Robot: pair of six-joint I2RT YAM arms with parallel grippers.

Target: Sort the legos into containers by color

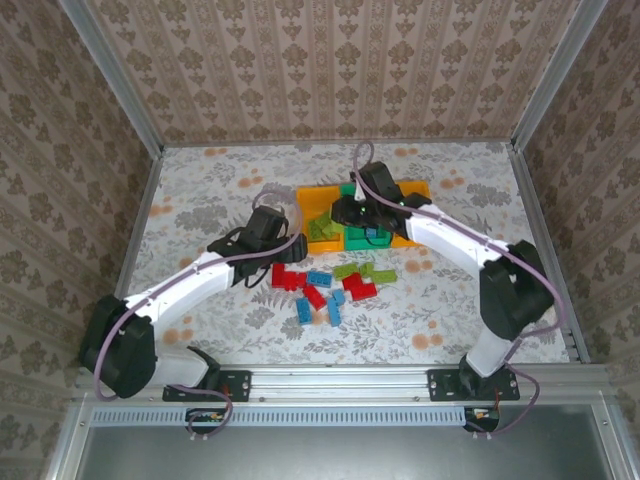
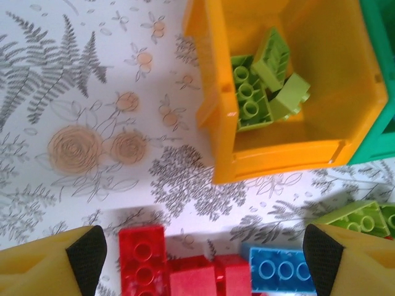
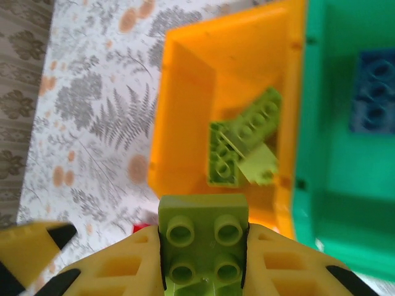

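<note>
The lego goes outward and down over the orange bin holding green legos next, and my right gripper releases it, since the bin lies outward and below my fingers.
My right gripper [image 3: 203, 253] is shut on a light green lego [image 3: 202, 237], held above the near wall of the left orange bin [image 3: 185, 117], which holds a few green legos [image 3: 241, 145]. The green middle bin [image 3: 321, 123] holds a blue lego [image 3: 373, 92]. My left gripper [image 2: 203, 253] is open above a red lego [image 2: 143, 262] and a blue lego [image 2: 279, 269] on the table. Its fingertips [image 2: 86, 250] stand wide apart. From above, the bins [image 1: 312, 205] sit at centre back, with loose red, blue and green legos [image 1: 330, 285] in front.
The floral tablecloth [image 1: 200, 200] covers the table, fenced by patterned walls and metal rails [image 1: 150, 150]. A green lego [image 2: 358, 219] lies near my left gripper's right finger. The right orange bin [image 1: 418, 188] is partly hidden by the right arm.
</note>
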